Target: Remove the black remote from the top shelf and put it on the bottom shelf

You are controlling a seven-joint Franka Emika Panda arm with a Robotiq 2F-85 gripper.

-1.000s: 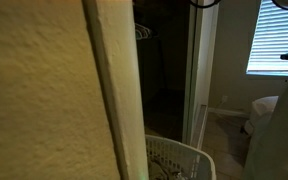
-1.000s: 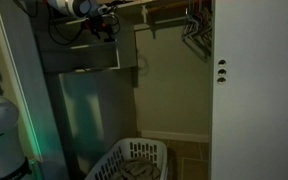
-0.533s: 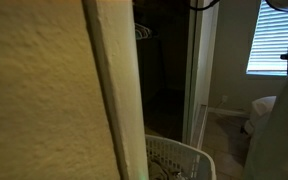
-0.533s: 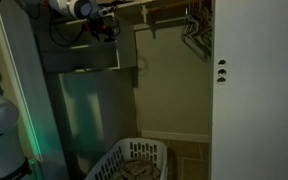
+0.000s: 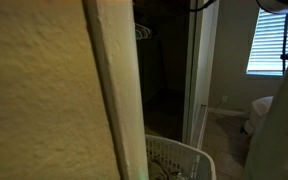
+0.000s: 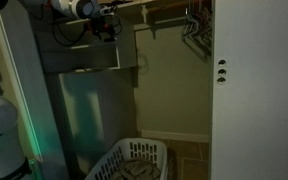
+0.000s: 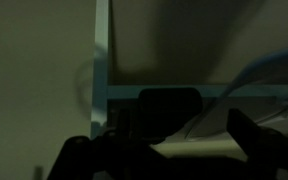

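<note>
My gripper needs to move ahead gently next so its open fingers go around the near end of the black remote, which is just beyond the fingers, facing their gap.
The wrist view is very dark. A blurred, curved cable shows at the right, near my gripper [image 7: 164, 150]. The two dark fingers stand wide apart at the lower left and right, so the gripper is open and empty. A black remote sits just beyond the fingertips, in line with the gap between them. In an exterior view the gripper [image 6: 108, 28] is high up at the closet's top left, above a grey shelf [image 6: 81, 69].
A white laundry basket [image 6: 134, 160] stands on the closet floor and also shows in an exterior view [image 5: 180, 160]. Hangers [image 6: 195, 26] hang on a rod at the top right. A white door [image 6: 256, 90] and a textured wall [image 5: 44, 100] block much of both exterior views.
The arm has shifted only slightly near the top shelf. Nothing was taken hold of or let go.
</note>
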